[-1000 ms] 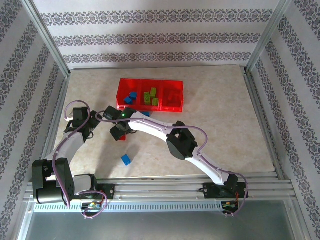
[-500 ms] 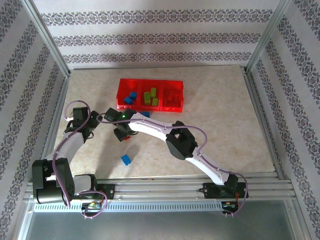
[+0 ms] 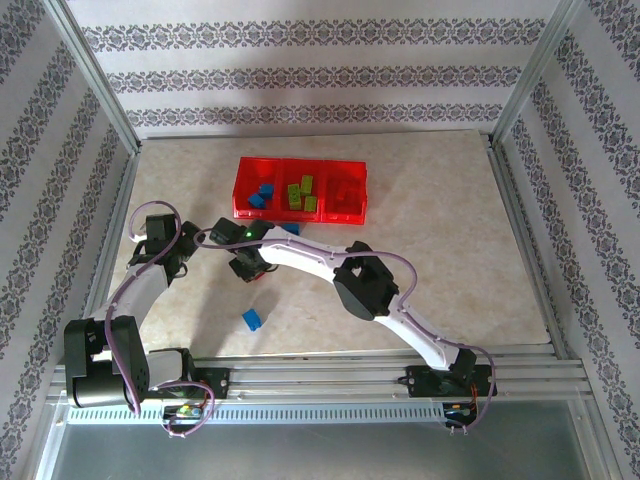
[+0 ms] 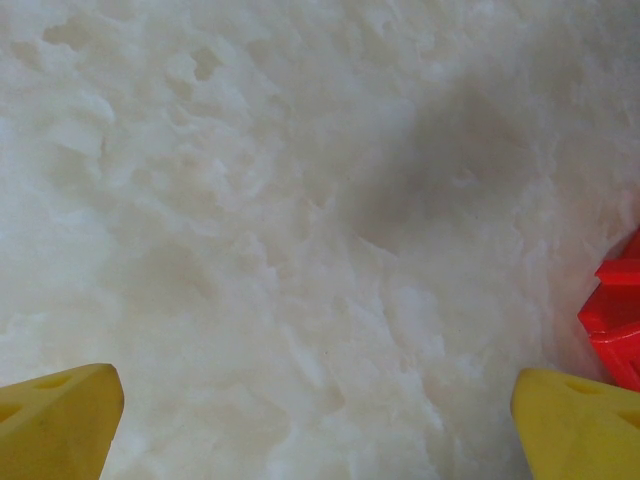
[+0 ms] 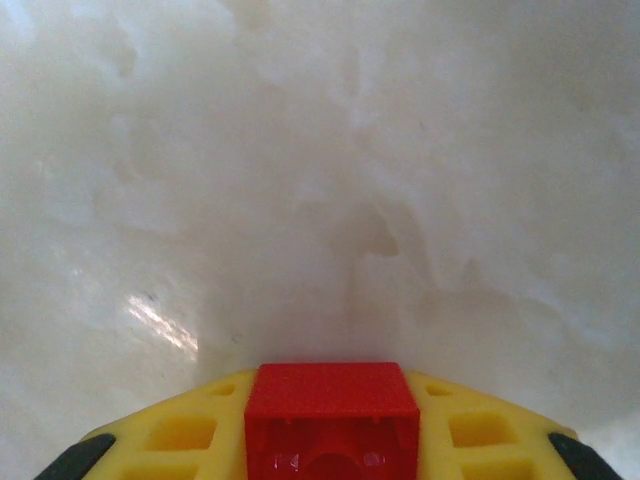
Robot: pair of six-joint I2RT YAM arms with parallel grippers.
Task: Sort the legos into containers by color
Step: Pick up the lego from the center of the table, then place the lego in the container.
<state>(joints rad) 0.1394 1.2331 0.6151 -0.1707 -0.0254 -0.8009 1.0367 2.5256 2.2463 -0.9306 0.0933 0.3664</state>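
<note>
I should raise my right gripper and carry its lego outward, past the green legos, to let it go over the red legos' section [image 3: 346,191], since that section lies outward of my gripper.
In the right wrist view a red lego [image 5: 331,388] sits squeezed between the yellow fingers of my right gripper [image 5: 332,420], just above the pale table. From above, that gripper [image 3: 249,268] is left of centre, below the containers [image 3: 240,178], a red tray of three compartments. Blue legos [image 3: 262,194] lie in its left compartment, green legos [image 3: 302,192] in the middle, and red legos [image 3: 346,190] on the right. A loose blue lego [image 3: 252,319] lies nearer the front; another [image 3: 291,229] peeks out by the right arm. My left gripper [image 4: 320,425] [image 3: 168,258] hangs open over bare table.
A red piece [image 4: 614,312] is cut off at the right edge of the left wrist view. Metal frame rails [image 3: 520,215] run along the table's sides and front. The right arm [image 3: 360,290] crosses the middle of the table.
My right gripper's jaws have closed on the red lego, shifting slightly. The left arm has not moved and its jaws stay wide.
</note>
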